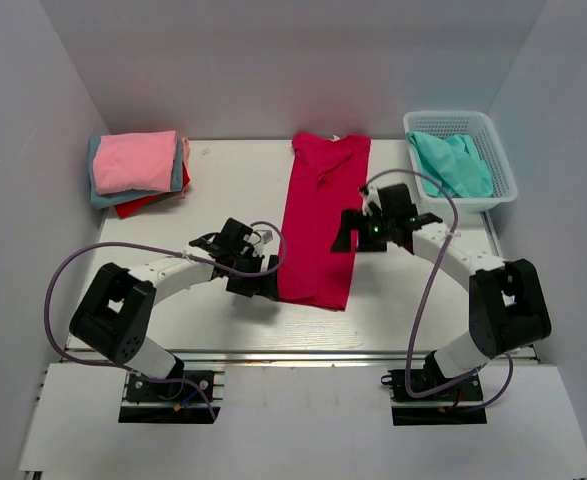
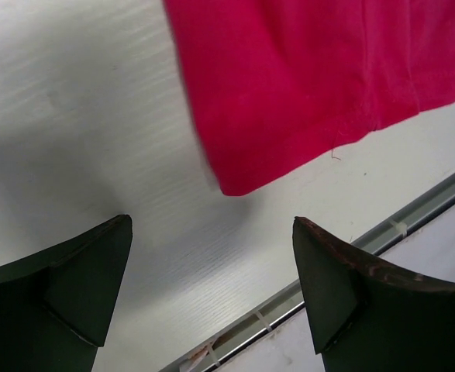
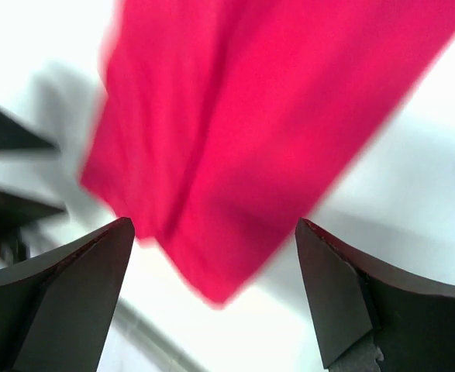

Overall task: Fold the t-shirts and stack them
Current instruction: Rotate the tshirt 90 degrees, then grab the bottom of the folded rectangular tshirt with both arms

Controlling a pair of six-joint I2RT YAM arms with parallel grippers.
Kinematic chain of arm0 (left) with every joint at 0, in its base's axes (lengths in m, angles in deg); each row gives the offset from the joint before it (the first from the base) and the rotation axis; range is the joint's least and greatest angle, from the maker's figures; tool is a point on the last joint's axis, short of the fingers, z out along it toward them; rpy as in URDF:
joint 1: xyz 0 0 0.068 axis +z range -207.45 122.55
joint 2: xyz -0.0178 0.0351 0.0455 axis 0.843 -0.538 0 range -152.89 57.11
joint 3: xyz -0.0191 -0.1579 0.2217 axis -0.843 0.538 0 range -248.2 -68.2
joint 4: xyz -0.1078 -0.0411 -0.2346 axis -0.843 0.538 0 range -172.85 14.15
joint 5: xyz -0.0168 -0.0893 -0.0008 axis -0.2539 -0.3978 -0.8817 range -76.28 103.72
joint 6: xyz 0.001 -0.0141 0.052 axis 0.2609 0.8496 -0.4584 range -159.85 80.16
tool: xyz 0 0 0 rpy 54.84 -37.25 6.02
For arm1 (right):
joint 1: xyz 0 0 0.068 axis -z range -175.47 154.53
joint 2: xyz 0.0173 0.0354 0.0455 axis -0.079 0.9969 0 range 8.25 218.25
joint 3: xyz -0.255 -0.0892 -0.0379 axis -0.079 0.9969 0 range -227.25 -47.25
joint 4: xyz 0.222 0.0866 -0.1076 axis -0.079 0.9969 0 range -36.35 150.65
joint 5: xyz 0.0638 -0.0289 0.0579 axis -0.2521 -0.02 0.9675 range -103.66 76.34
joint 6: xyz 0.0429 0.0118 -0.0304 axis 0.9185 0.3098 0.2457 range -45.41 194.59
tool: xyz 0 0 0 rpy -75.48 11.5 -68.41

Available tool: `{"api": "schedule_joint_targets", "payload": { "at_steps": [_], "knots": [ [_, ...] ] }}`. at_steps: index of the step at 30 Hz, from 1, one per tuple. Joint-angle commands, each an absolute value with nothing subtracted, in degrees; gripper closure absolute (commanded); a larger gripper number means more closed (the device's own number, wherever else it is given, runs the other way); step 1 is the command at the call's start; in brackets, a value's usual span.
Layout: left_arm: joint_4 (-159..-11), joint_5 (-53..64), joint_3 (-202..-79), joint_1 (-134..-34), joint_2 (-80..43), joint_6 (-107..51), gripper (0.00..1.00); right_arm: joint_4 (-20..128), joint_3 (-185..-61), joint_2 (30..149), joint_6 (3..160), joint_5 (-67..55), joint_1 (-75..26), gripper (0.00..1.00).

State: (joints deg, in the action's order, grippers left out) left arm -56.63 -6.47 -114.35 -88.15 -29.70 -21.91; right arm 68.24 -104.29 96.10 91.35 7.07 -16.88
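The folded t-shirt's near corner lies below, lined up between my left gripper's open fingers, so I will next lower them over it and pinch its tip.
A crimson-magenta t-shirt lies folded into a long strip down the middle of the table. My left gripper is open and empty beside its near left corner, which shows in the left wrist view. My right gripper is open and empty, raised over the strip's right edge; the right wrist view shows the shirt's near end, blurred. A folded stack with a light pink shirt on top, over grey-blue and red ones, sits at the back left. A teal shirt lies in the basket.
A white mesh basket stands at the back right. White walls close the table's left, back and right sides. A metal rail runs along the table's near edge.
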Motion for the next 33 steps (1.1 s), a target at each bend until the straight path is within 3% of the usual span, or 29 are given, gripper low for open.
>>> {"api": "schedule_joint_targets", "payload": {
  "at_steps": [1,4,9,14,15,18,19,21,22,25,28,33],
  "knots": [
    [-61.31,-9.66,-113.03,-89.53,-28.76,-22.19,0.07,76.22,-96.23,93.78,94.98,12.07,-18.75,0.10],
    [-61.93,-8.53,-112.50,-90.06,-29.37,-22.18,0.07,79.21,-92.87,90.96,95.68,13.84,-19.63,0.10],
    [-65.18,-8.52,-112.50,-90.59,-32.71,-21.65,0.22,76.16,-87.68,91.13,97.44,17.88,-21.39,0.10],
    [-65.36,-8.52,-114.43,-91.12,-36.76,-21.65,0.56,73.78,-88.03,94.91,98.41,18.06,-22.45,0.13],
    [-65.36,-8.52,-114.43,-91.12,-37.46,-22.17,0.68,72.47,-87.86,95.26,98.59,17.89,-22.62,0.15],
    [-64.83,-9.22,-114.43,-91.12,-37.47,-22.18,0.89,71.23,-88.29,97.02,99.47,18.68,-22.89,0.32],
    [-64.83,-9.22,-114.43,-91.64,-37.47,-22.18,0.89,70.96,-88.21,97.63,100.16,18.59,-22.63,0.45],
    [-65.35,-9.22,-114.43,-91.64,-37.47,-22.18,0.98,69.74,-88.12,98.16,100.17,17.72,-22.72,0.56],
    [-65.36,-9.22,-114.43,-91.64,-37.47,-22.18,1.00,69.47,-88.12,98.68,100.34,17.45,-22.80,0.69],
    [-65.36,-10.54,-115.14,-91.64,-36.85,-22.71,1.00,67.98,-87.95,99.13,100.78,16.31,-22.80,0.76],
    [-65.36,-10.54,-115.14,-91.64,-36.23,-23.23,1.00,65.87,-88.03,99.39,101.31,16.31,-22.80,1.00],
    [-62.38,-10.54,-115.66,-92.17,-32.91,-23.23,1.00,68.23,-87.95,97.38,95.43,18.23,-22.98,1.00]
  ]
}}
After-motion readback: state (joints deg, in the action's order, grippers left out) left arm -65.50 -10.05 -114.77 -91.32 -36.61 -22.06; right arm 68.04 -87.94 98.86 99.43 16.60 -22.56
